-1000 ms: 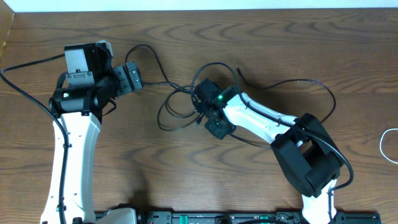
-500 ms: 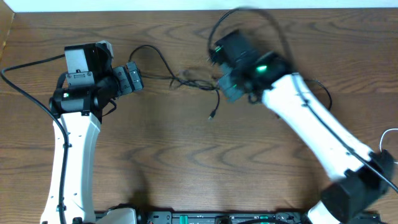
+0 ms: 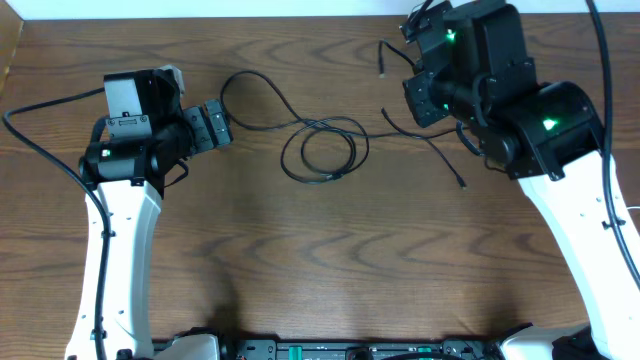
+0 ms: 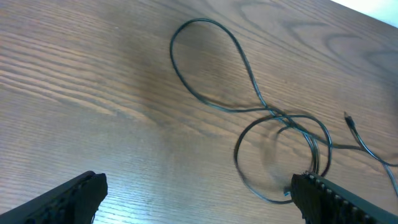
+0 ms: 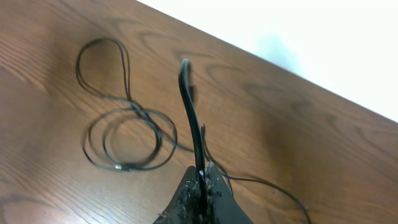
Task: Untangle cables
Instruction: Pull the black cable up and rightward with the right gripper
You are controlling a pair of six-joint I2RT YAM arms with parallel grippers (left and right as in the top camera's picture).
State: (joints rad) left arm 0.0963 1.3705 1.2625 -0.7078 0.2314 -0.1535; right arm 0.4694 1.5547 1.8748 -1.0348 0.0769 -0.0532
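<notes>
I will next lower the cable in my right gripper to where black cable parts cross below and let go, as it hangs high over the wood.
The black cable (image 3: 322, 150) lies on the table in loose overlapping loops. One long loop (image 4: 211, 65) reaches toward the back left, and a strand (image 3: 440, 150) trails right to a small plug. My right gripper (image 5: 202, 174) is raised at the back right and is shut on this cable. A short stiff end (image 5: 189, 106) sticks out past its jaws. My left gripper (image 4: 199, 199) stands wide open well above the wood, holding nothing. The loops lie well below and beyond its right finger (image 4: 336, 196). A thin pale arc at the right table edge (image 3: 633, 210) may be the white cable.
The right arm's (image 3: 520, 110) big dark body hangs over the table's back right and hides what is under it. A white wall edge (image 3: 300, 8) runs along the far side. A black rail (image 3: 360, 350) lines the front edge.
The right arm has swung from the table's middle up to the back right, drawing the black cable with it. The tight tangle has spread into looser loops. The left arm has not moved.
</notes>
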